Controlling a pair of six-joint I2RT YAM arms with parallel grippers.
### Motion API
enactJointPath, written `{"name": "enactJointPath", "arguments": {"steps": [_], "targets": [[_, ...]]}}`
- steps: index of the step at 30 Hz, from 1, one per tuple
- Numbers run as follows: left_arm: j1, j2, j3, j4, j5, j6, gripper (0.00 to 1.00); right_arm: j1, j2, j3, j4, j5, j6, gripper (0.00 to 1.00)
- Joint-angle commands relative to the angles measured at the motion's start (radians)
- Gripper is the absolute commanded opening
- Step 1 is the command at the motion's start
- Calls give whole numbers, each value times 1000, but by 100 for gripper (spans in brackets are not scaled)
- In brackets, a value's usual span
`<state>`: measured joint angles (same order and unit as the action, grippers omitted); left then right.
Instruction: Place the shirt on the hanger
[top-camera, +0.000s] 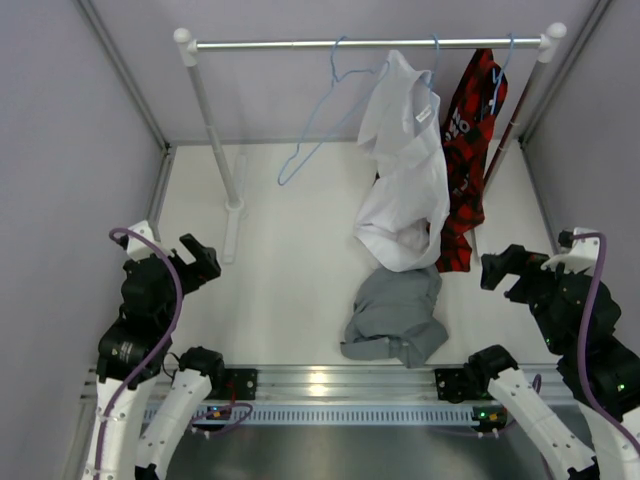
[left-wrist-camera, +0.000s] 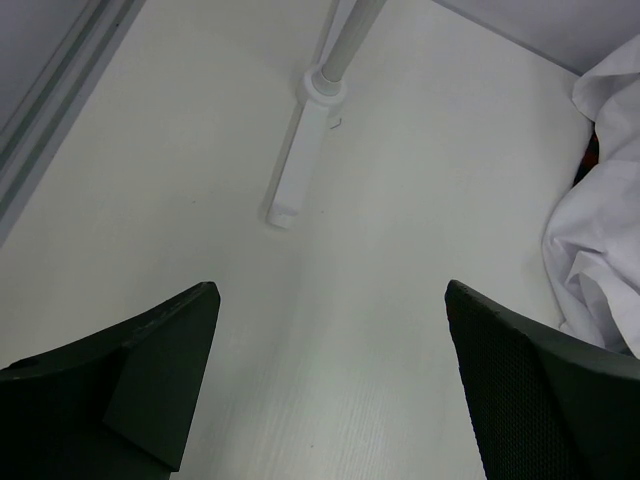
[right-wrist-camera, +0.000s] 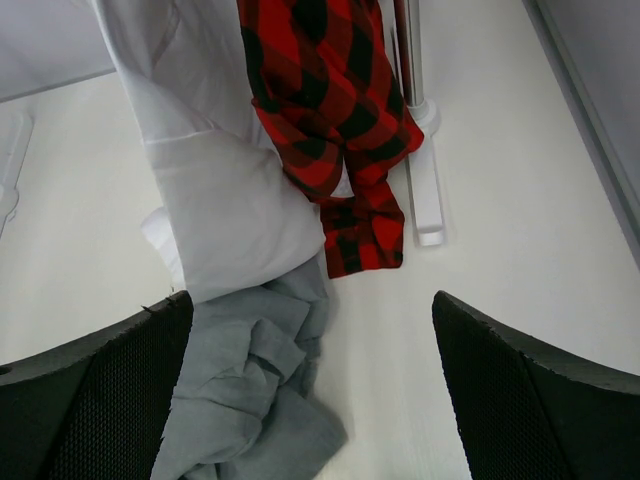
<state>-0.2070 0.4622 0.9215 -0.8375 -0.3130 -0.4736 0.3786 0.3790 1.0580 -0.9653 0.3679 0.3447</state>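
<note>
I will swing my right gripper across and down next, onto the middle folds of the grey shirt (top-camera: 397, 316). The cloth bunches there, below the gripper and to its left in the top view.
The grey shirt (top-camera: 397, 316) lies crumpled on the table near the front middle, below the hanging white shirt; it also shows in the right wrist view (right-wrist-camera: 255, 390). The empty light-blue wire hanger (top-camera: 322, 125) hangs on the rail (top-camera: 300, 44), left of the white shirt. My left gripper (top-camera: 200, 262) is open and empty at the left, above bare table (left-wrist-camera: 330, 300). My right gripper (top-camera: 502, 268) is open and empty at the right, to the right of the grey shirt (right-wrist-camera: 310, 310).
A white shirt (top-camera: 405, 165) and a red-and-black shirt (top-camera: 468, 150) hang on the rail at the right, their hems reaching the table. The rack's left post (top-camera: 215, 140) with its white foot (left-wrist-camera: 300, 160) and the right post (right-wrist-camera: 410, 60) stand on the table. Grey walls enclose the sides.
</note>
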Motion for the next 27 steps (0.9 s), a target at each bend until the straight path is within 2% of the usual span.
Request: {"name": "enactJointPath", "arguments": {"steps": [1, 15, 18, 19, 21, 23, 25, 27], "targets": [[-3, -14, -9, 52, -18, -11, 98, -7, -23, -4, 25, -6, 8, 99], [-3, -13, -12, 54, -17, -11, 98, -7, -25, -30, 31, -79, 20, 99], [-3, -11, -13, 54, -17, -11, 98, -7, 1, -50, 39, -164, 33, 99], [-3, -11, -12, 55, -17, -11, 98, -7, 12, -76, 43, -260, 34, 99], [-3, -11, -12, 54, -15, -11, 98, -6, 52, -116, 78, -357, 53, 99], [-3, -10, -13, 57, -14, -10, 98, -6, 73, -219, 131, -527, 97, 100], [-3, -11, -13, 58, -12, -8, 98, 2, 93, -320, 210, -608, 135, 99], [-3, -10, -13, 58, -11, -10, 98, 25, 93, -371, 243, -598, 172, 100]]}}
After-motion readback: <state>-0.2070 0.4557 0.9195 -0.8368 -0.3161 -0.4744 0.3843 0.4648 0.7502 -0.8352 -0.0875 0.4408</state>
